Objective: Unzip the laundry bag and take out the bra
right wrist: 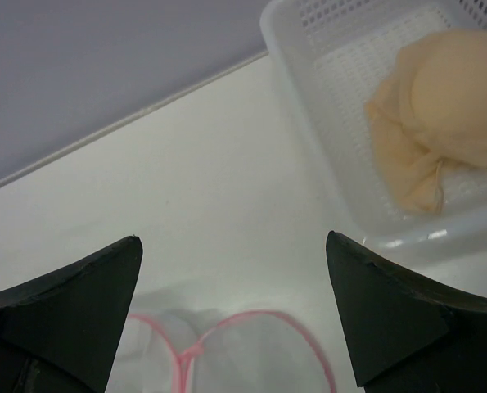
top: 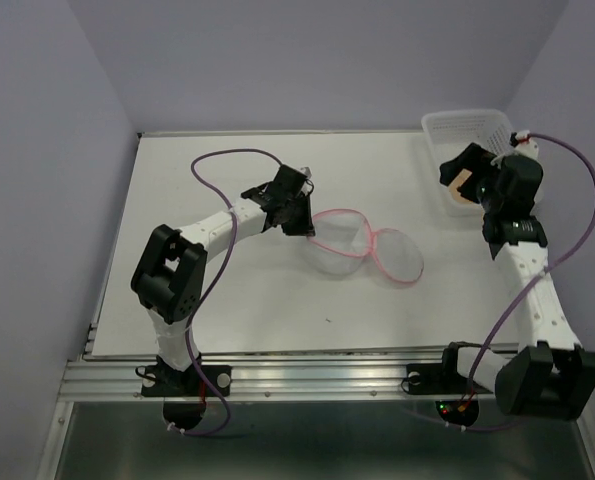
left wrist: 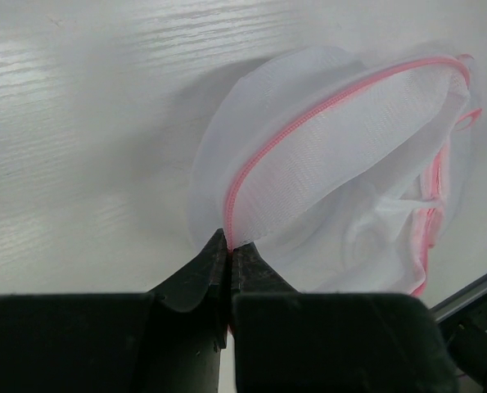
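Note:
My right gripper will move back toward the laundry bag and go down onto the free half's pink edge (top: 422, 262), as the bra (top: 464, 188) is already in the basket.
The laundry bag (top: 362, 245) lies unzipped in the middle of the table, its two round white mesh halves spread apart with pink piping round each. My left gripper (top: 299, 215) is shut on the pink zipper edge of the bag's left half, seen close in the left wrist view (left wrist: 229, 244), where the mesh (left wrist: 349, 164) billows beyond my fingers. The peach bra (right wrist: 439, 115) lies bunched in the white lattice basket (right wrist: 308, 49) at the back right. My right gripper (right wrist: 232, 239) is open and empty, hovering beside the basket (top: 457, 120). The bra (top: 464, 188) peeks out under it.
The white table (top: 227, 300) ends at a metal rail along the near side. Purple cables loop from both arms. Lilac walls stand close behind and beside the table. The bag's open halves show blurred at the bottom of the right wrist view (right wrist: 251, 352).

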{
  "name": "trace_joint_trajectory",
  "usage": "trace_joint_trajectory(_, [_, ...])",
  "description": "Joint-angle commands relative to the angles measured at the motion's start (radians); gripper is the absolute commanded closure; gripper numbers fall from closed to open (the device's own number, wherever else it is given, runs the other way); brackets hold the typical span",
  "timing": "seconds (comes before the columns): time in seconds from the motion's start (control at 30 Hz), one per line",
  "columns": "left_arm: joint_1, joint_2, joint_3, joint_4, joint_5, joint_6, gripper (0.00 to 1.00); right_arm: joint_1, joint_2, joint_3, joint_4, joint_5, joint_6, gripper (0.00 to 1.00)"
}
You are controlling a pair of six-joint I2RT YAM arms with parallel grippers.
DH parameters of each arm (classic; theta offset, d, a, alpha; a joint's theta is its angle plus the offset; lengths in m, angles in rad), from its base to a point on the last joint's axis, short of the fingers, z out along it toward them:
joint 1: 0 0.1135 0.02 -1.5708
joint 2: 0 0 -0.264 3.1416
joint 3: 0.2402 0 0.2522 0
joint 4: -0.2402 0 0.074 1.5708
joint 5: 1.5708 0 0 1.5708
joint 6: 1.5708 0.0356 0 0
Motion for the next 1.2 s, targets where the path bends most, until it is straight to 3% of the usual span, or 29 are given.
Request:
trace_joint_trajectory(0.0, [0.008,-0.042,0.053,-0.016,-0.016,0.005,0.9,0.019,-0.155,-0.208,-0.017,-0.078,0.104,0.0])
trace_joint_trajectory(0.2, [0.008,-0.032,0.067,-0.03,-0.018,0.019,0.9,0.019,-0.153,-0.325,-0.208,0.018,0.025,0.0])
trace_joint_trajectory(0.43, [0.008,-0.05,0.048,-0.013,-0.016,0.014,0.9,0.044,0.019,-0.361,-0.198,-0.06,-0.05,0.03])
trace_joint_trajectory(0.63, [0.005,-0.064,0.041,0.016,-0.01,0.005,0.9,0.078,0.175,-0.35,-0.158,-0.017,-0.058,0.14])
trace_joint_trajectory(0.83, [0.006,-0.075,0.03,0.029,-0.008,0.0,0.9,0.211,0.286,-0.33,-0.155,0.121,-0.067,0.4])
trace_joint_trajectory(0.87, [0.005,-0.075,0.027,0.03,-0.007,0.002,0.9,0.211,0.301,-0.333,-0.153,0.138,-0.057,0.55])
trace_joint_trajectory(0.97, [0.005,-0.081,0.022,0.035,-0.004,0.002,0.9,0.224,0.3,-0.342,-0.153,0.199,-0.023,0.83])
trace_joint_trajectory(1.07, [0.005,-0.091,0.018,0.036,-0.002,0.005,0.9,0.224,0.218,-0.345,-0.155,0.233,-0.007,0.95])
trace_joint_trajectory(1.17, [0.005,-0.098,0.016,0.038,0.001,0.008,0.9,0.233,0.138,-0.292,-0.199,0.275,-0.009,0.99])
